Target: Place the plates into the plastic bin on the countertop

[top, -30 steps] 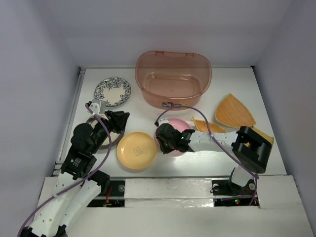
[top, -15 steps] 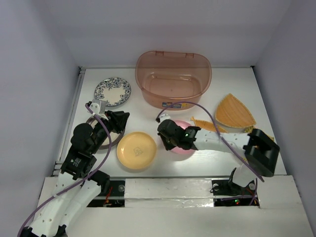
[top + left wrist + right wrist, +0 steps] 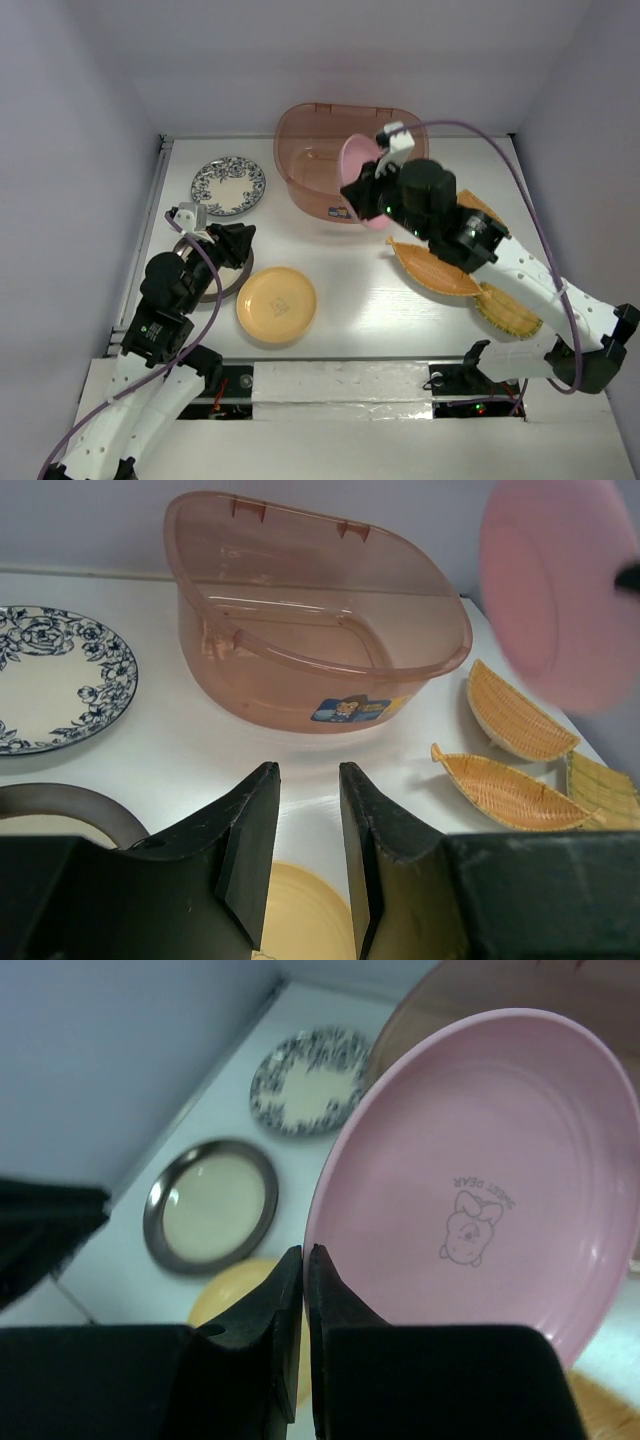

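Observation:
The round pink plate (image 3: 356, 160) is still hanging in the air short of the bin, so the robot's right gripper next needs to move outward over the bin's opening, then go down inside and open.
My right gripper (image 3: 364, 192) (image 3: 304, 1252) is shut on the rim of the round pink plate (image 3: 356, 160) (image 3: 480, 1180). It holds the plate tilted on edge in the air, high up and still short of the plastic bin (image 3: 320, 150) (image 3: 300, 670). The left gripper (image 3: 245, 238) (image 3: 305, 770) hangs open with nothing between its fingers, high over the countertop (image 3: 340, 300) just behind the yellow plate (image 3: 276, 304) (image 3: 300, 910). The metallic-rimmed plate (image 3: 225, 282) (image 3: 210, 1205) lies partly under the left arm. At the back left is the floral-rimmed plate (image 3: 229, 185) (image 3: 50, 675).
Orange-tan ribbed plates lie on the right: one (image 3: 435, 270) in front of the bin, one (image 3: 510, 312) nearer the front edge, and one (image 3: 483, 207) partly behind the right arm. Pale walls close in the left, back and right sides.
The right gripper closed on the pink plate's rim, lifted the plate off the countertop and carried it toward the bin. The left arm has barely moved.

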Motion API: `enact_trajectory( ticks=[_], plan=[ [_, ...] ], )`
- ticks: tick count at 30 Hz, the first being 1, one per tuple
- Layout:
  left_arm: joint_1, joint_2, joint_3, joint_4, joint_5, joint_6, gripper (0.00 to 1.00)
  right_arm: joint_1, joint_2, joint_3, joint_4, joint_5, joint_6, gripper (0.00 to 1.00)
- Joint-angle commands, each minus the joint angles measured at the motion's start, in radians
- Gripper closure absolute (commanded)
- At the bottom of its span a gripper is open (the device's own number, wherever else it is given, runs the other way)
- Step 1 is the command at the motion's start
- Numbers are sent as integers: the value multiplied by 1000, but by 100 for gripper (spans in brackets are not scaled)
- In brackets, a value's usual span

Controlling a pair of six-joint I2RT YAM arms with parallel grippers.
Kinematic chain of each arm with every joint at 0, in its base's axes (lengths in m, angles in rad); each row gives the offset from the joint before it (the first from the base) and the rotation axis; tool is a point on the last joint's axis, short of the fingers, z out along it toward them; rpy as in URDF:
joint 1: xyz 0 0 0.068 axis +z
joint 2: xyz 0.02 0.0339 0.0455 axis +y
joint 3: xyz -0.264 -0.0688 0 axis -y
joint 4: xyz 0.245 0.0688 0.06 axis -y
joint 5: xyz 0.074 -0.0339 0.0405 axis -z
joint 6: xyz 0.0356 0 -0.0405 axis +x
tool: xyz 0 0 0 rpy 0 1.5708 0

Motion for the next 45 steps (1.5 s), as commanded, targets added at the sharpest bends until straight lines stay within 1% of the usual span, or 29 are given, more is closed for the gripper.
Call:
enact_trajectory(
  ticks=[1,3,6,10,12,15,16,18,21,22,23,24,25,27,28,30,32,33,34,35,36,37,38,39,41,42,43,44,45],
  plan=[
    [7,-15,44,19,-20,-4,73,-110,97,148,66,-48,-148,100],
    [7,-19,44,17,-20,-4,73,-147,212,232,58,-59,-195,100],
    [7,-21,42,15,-22,-4,73,-214,394,465,21,-54,-259,100],
    [7,-13,44,17,-23,-2,73,-289,600,637,-11,-85,-302,100],
    [7,-13,42,17,-23,-2,73,-328,708,706,-22,-112,-302,100],
    [7,-11,44,17,-23,-1,73,-340,811,769,-45,-119,-302,100],
    [7,-10,45,19,-22,-1,73,-349,869,788,-59,-122,-302,100],
    [7,-8,44,19,-22,-1,73,-349,922,835,-74,-129,-304,100],
    [7,-11,45,19,-23,1,73,-349,980,840,-86,-126,-299,100],
    [7,-10,45,19,-22,1,73,-349,988,835,-85,-122,-296,97],
    [7,-10,44,19,-22,1,73,-349,996,834,-88,-114,-284,88],
    [7,-7,44,19,-20,1,73,-349,997,829,-92,-100,-278,76],
    [7,-7,42,20,-19,1,73,-349,993,823,-88,-93,-272,62],
    [7,-4,42,22,-16,1,73,-349,953,806,-79,-80,-258,50],
    [7,-5,42,20,-16,1,73,-349,933,786,-71,-79,-253,42],
    [7,-4,42,22,-16,1,73,-349,857,760,-68,-79,-233,42],
    [7,-2,42,20,-14,1,73,-349,783,673,-42,-94,-194,46],
    [7,-4,42,20,-14,1,73,-349,737,626,-25,-129,-168,57],
    [7,-4,42,22,-14,1,73,-349,623,561,49,-158,-141,84],
    [7,-5,44,20,-14,1,73,-339,476,368,217,-233,-93,100],
    [7,-5,45,20,-14,1,73,-323,474,241,219,-279,-69,100],
    [7,-5,44,19,-14,1,73,-305,401,113,419,-304,-45,100],
    [7,-5,44,19,-16,1,73,-281,290,-86,493,-318,7,100],
    [7,-1,44,19,-16,1,73,-256,251,-161,530,-309,35,100],
    [7,5,45,19,-16,1,73,-158,166,-292,601,-283,108,100],
    [7,11,44,19,-16,1,73,-123,148,-406,619,-251,136,100],
    [7,13,45,20,-13,1,73,-60,135,-456,663,-250,162,100],
    [7,15,45,20,-10,2,73,-32,125,-529,681,-212,205,100],
    [7,15,44,20,-8,2,73,-8,131,-557,681,-206,227,97]
  ],
)
